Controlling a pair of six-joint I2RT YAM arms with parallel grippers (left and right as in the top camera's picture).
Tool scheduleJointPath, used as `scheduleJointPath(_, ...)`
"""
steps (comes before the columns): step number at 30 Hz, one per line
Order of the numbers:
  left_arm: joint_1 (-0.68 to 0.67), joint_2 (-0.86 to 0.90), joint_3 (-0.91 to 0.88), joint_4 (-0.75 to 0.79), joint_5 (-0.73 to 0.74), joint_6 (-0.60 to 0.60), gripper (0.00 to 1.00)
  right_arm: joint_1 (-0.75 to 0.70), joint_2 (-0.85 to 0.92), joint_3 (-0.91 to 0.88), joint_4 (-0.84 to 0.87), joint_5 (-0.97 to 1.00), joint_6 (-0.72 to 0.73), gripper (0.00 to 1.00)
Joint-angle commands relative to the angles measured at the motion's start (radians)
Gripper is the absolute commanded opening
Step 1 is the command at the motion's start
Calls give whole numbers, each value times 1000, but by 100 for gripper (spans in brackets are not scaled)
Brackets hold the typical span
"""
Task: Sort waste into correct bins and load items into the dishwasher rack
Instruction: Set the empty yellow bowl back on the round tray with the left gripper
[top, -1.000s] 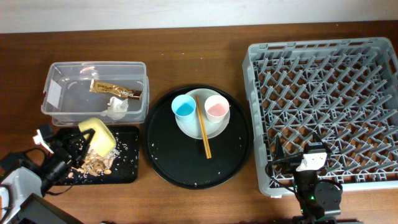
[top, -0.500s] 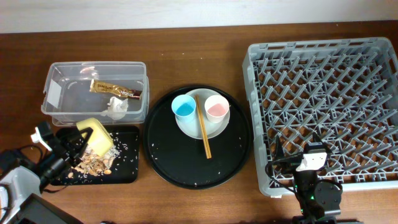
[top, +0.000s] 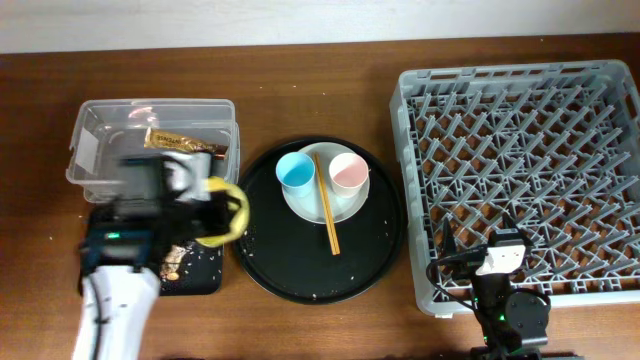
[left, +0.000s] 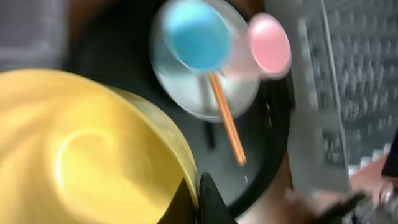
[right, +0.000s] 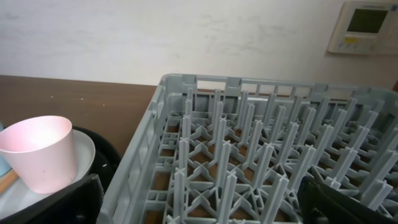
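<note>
My left gripper will lower the yellow bowl (top: 228, 212) next onto the free near part of the round black tray, beside the chopsticks.
My left gripper (top: 215, 200) is shut on the rim of the yellow bowl (top: 228, 212), held above the left edge of the round black tray; the image is motion-blurred. In the left wrist view the bowl (left: 81, 149) fills the left, with the jaws (left: 198, 190) pinching its rim. The white plate (top: 325, 190) carries the blue cup (top: 296, 172), the pink cup (top: 349, 172) and the chopsticks (top: 326, 208). The coffee wrapper (top: 185, 142) lies in the clear box (top: 95, 135); my arm covers the tissue. Food scraps (top: 172, 266) lie in the small black tray (top: 195, 280). My right gripper (top: 497, 262) is open and empty at the grey rack's (top: 530, 170) front left corner.
The large round black tray (top: 300, 275) holds the plate and a few rice grains. In the right wrist view the rack's pegs (right: 249, 155) fill the lower right, with the pink cup (right: 37, 152) at the left. Bare wooden table lies behind the tray.
My left arm has swung up and right from the small black tray, carrying the yellow bowl to the round tray's left edge. The right arm has not moved.
</note>
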Motion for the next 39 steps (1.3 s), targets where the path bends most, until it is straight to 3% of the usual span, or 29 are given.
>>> scheduleJointPath(1, -215, 4, 20, -27, -311, -97, 0, -5, -4, -7, -4, 9, 8, 98)
scheduleJointPath(4, -368, 38, 19, -29, -420, -150, 0, -5, -4, -7, -4, 9, 8, 98)
scheduleJointPath(10, -512, 227, 19, -13, -441, -182, 0, -5, -4, -7, -4, 9, 8, 98)
scheduleJointPath(18, -539, 390, 19, 14, -438, -198, 0, -5, -4, -7, -4, 9, 8, 98)
scheduleJointPath(35, -573, 402, 19, 36, -447, -201, 2, -5, -3, -7, -4, 9, 8, 98)
scheduleJointPath(39, -575, 402, 19, 48, -447, -200, 30, -5, -3, -7, -4, 9, 8, 98)
